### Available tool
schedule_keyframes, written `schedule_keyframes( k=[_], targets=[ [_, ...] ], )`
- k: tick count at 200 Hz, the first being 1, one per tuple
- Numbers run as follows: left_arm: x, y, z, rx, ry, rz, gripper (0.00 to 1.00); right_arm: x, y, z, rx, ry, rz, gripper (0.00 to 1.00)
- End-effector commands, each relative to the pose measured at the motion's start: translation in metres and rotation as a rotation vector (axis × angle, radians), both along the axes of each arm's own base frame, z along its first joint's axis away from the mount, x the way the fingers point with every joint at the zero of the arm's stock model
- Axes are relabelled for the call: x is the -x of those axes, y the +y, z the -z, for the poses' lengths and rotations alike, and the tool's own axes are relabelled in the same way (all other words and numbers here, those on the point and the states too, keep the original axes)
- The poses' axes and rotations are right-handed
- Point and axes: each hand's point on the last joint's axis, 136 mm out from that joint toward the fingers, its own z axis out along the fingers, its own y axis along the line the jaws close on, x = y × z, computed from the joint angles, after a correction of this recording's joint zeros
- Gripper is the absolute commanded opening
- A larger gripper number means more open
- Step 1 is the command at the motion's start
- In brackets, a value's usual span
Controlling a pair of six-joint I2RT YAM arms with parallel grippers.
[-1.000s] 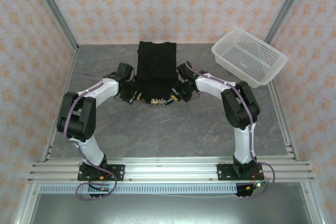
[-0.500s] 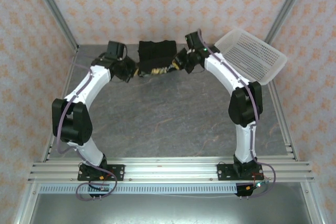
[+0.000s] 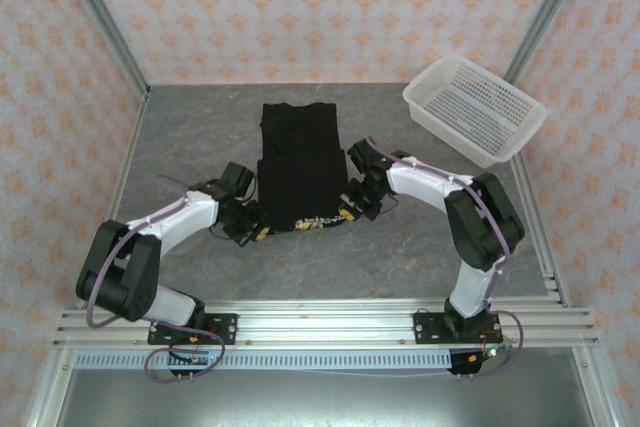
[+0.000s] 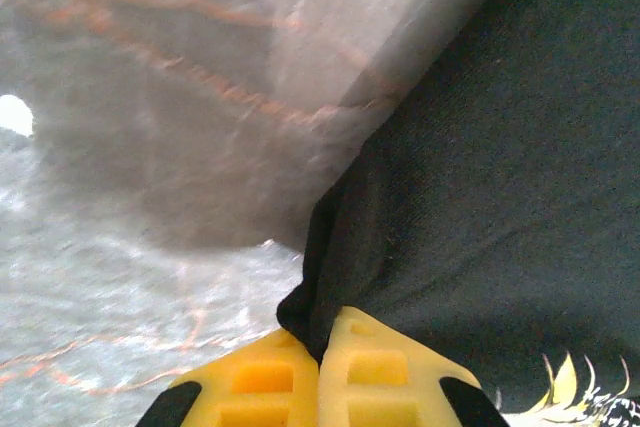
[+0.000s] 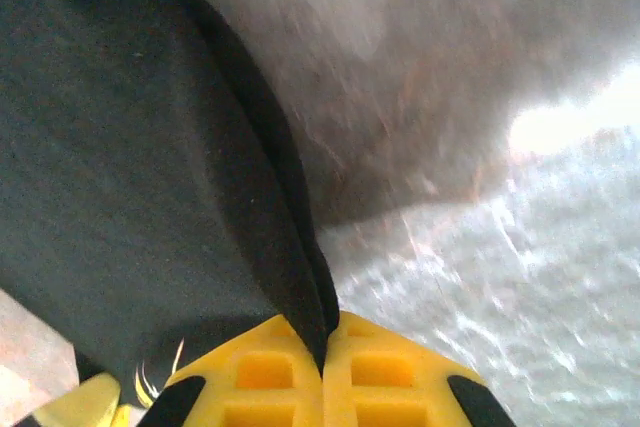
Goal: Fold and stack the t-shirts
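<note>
The t-shirt's far end lies outward of its near corner, so my left gripper will next lift that corner, carry it outward over the t-shirt and release it from higher up than it is now.
A black t-shirt (image 3: 300, 162) lies stretched lengthwise in the middle of the table, plain side up, with a strip of coloured print showing along its near edge. My left gripper (image 3: 254, 228) is shut on the shirt's near left corner, and its yellow fingers (image 4: 270, 379) pinch a fold of the black cloth (image 4: 480, 177). My right gripper (image 3: 349, 209) is shut on the near right corner. Its yellow fingers (image 5: 385, 372) clamp the edge of the t-shirt (image 5: 120, 167) just above the grey tabletop.
A white plastic mesh basket (image 3: 474, 108) stands at the back right of the table. Metal frame posts run along the left edge (image 3: 120, 177) and right edge (image 3: 535, 217). Bare grey tabletop (image 3: 340, 267) lies between the shirt and the arm bases.
Both grippers swung the shirt's held edge to the back of the table half a second ago, then drew it back toward the near side. The shirt now lies longer and flatter.
</note>
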Motion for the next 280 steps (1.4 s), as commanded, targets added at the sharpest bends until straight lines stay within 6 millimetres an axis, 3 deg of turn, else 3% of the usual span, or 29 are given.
schedule_keyframes(
  k=[1,37,78,107,127,158,178,207,248,280],
  targets=[
    [0.024,0.009,0.0,-0.023,0.025,0.01,0.0,0.029,-0.007,0.0,0.0,0.041,-0.05,0.0],
    [0.045,-0.003,-0.027,0.024,-0.021,0.081,0.0,0.073,-0.013,-0.016,-0.008,0.084,-0.169,0.0],
    [0.069,-0.018,-0.073,0.052,-0.1,0.157,0.0,0.094,-0.015,-0.066,-0.082,0.082,-0.203,0.0],
    [0.056,-0.018,-0.125,0.057,-0.237,0.167,0.0,0.098,-0.015,-0.104,-0.117,0.065,-0.172,0.0],
    [0.033,-0.022,-0.16,0.044,-0.304,0.15,0.0,0.091,-0.016,-0.127,-0.128,0.053,-0.128,0.0],
    [-0.008,-0.036,-0.194,0.023,-0.329,0.127,0.0,0.051,-0.019,-0.157,-0.176,0.02,0.01,0.0],
    [-0.026,-0.035,-0.192,-0.005,-0.26,0.101,0.0,0.018,-0.023,-0.169,-0.17,-0.016,0.056,0.0],
    [-0.062,-0.016,-0.186,-0.02,-0.215,-0.021,0.0,-0.034,-0.021,-0.175,-0.234,-0.019,0.151,0.0],
    [-0.135,-0.016,-0.185,0.027,-0.235,-0.102,0.0,-0.105,-0.019,-0.16,-0.253,0.04,0.262,0.0],
    [-0.187,-0.009,-0.16,-0.006,-0.196,-0.122,0.0,-0.167,-0.011,-0.145,-0.255,0.014,0.305,0.0]
  ],
)
